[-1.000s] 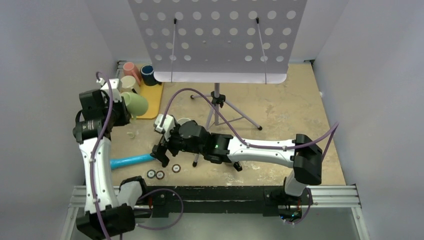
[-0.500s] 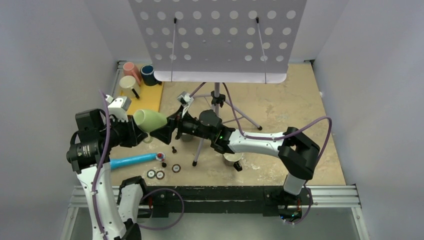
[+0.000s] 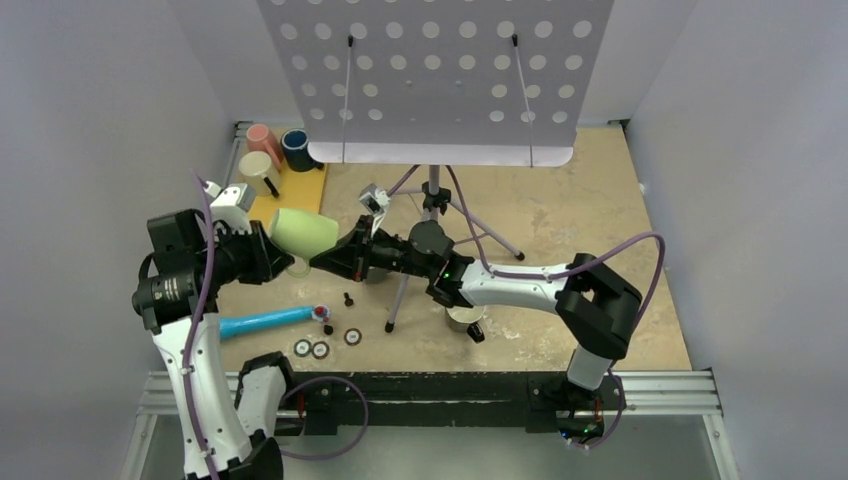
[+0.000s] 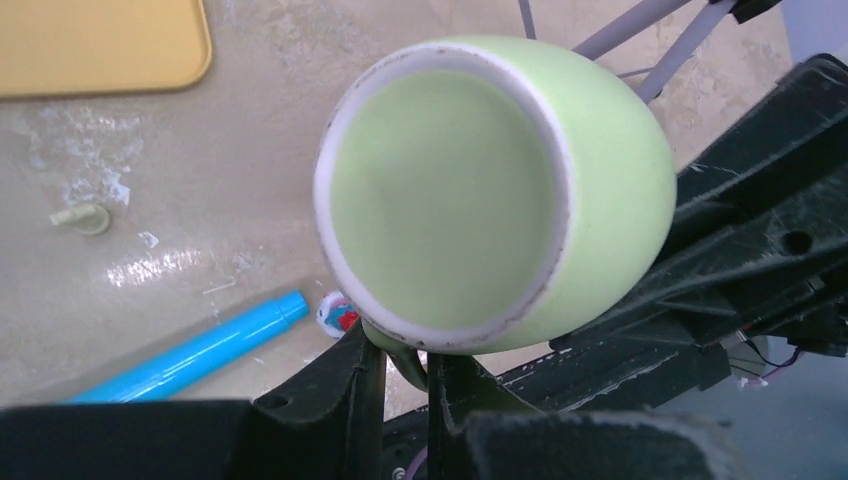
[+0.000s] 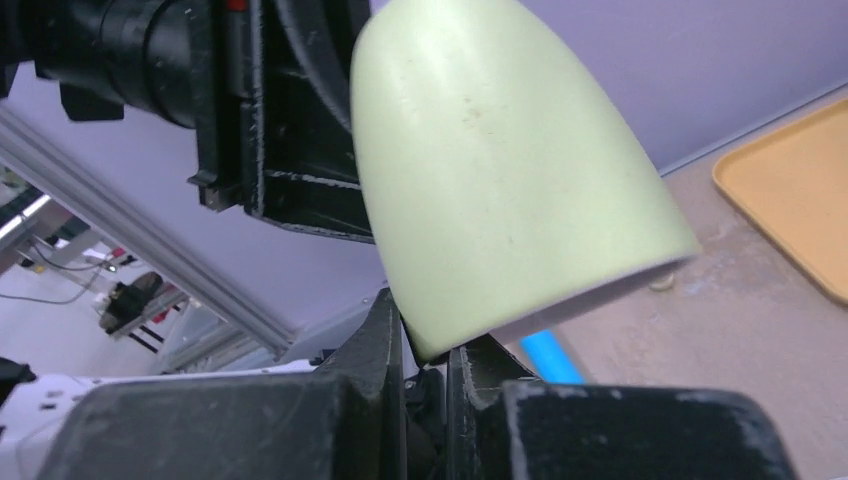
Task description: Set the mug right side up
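Observation:
My right gripper swings down and back to the table near the discs next, turning fingers-down, then lowers and releases the mug, since the mug [image 3: 305, 232] hangs sideways.
The light green mug [image 3: 305, 232] hangs in the air on its side between both arms, over the left part of the table. In the left wrist view its white-ringed base [image 4: 445, 190] faces the camera. My left gripper [image 4: 405, 355] is shut on the mug's handle [image 4: 420, 362], which sits between the fingers; the same gripper [image 3: 285, 262] shows from above. My right gripper [image 5: 427, 350] is shut on the mug's rim, one finger inside the wall and one outside. From above, the right gripper [image 3: 322, 258] meets the mug [image 5: 500, 170] from the right.
A music stand with a perforated white panel [image 3: 430, 80] and tripod legs [image 3: 440, 235] stands mid-table. A yellow tray [image 3: 300, 195] at the back left holds pink [image 3: 262, 137], blue [image 3: 296, 148] and beige [image 3: 258, 165] cups. A blue marker [image 3: 262, 321] and small round discs [image 3: 320, 349] lie near the front.
The left arm brought the mug forward and to the right. The right arm swung up to it, and its jaws, open half a second ago, have shut on the rim.

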Motion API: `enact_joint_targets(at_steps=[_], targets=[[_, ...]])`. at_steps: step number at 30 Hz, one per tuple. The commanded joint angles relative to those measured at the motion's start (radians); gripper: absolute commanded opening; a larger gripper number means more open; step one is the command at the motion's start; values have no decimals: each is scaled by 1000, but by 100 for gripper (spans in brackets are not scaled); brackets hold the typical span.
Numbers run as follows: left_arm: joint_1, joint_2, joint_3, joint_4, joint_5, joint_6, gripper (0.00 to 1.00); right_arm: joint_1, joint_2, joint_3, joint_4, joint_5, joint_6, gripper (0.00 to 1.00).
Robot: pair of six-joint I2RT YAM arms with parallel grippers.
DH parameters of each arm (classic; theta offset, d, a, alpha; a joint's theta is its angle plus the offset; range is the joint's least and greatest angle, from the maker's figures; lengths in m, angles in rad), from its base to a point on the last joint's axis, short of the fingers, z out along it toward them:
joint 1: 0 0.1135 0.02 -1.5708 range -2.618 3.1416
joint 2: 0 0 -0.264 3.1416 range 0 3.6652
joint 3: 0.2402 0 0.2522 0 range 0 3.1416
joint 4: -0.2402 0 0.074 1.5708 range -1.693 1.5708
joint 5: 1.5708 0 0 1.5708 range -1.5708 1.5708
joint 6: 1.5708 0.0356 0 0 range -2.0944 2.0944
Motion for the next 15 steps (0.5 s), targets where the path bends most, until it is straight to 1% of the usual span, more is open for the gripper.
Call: enact_joint_targets(at_steps=[1, 2, 3, 4, 5, 6, 7, 9, 13, 15], targets=[[-29, 10, -34, -48, 145, 114, 0, 47, -48, 15, 144, -20, -18, 0], [-28, 11, -36, -49, 132, 120, 0, 47, -52, 7, 140, -14, -31, 0], [-28, 12, -37, -50, 118, 127, 7, 47, -55, 2, 129, -11, -45, 0], [-28, 14, -35, -54, 104, 135, 20, 48, -61, -1, 104, -5, -68, 0], [-28, 15, -35, -57, 82, 143, 41, 50, -69, 0, 69, 6, -91, 0], [-29, 15, -35, -59, 52, 147, 57, 55, -77, 1, 31, 22, -124, 0], [-28, 16, -36, -60, 14, 158, 68, 58, -87, 7, -20, 44, -158, 0], [-28, 6, -36, -50, -67, 175, 78, 63, -99, 21, -110, 73, -221, 0], [-28, -19, -30, -42, -190, 203, 81, 64, -100, 56, -289, 117, -310, 0], [-29, -13, -1, -51, -246, 213, 81, 74, -95, 102, -422, 141, -372, 0]])
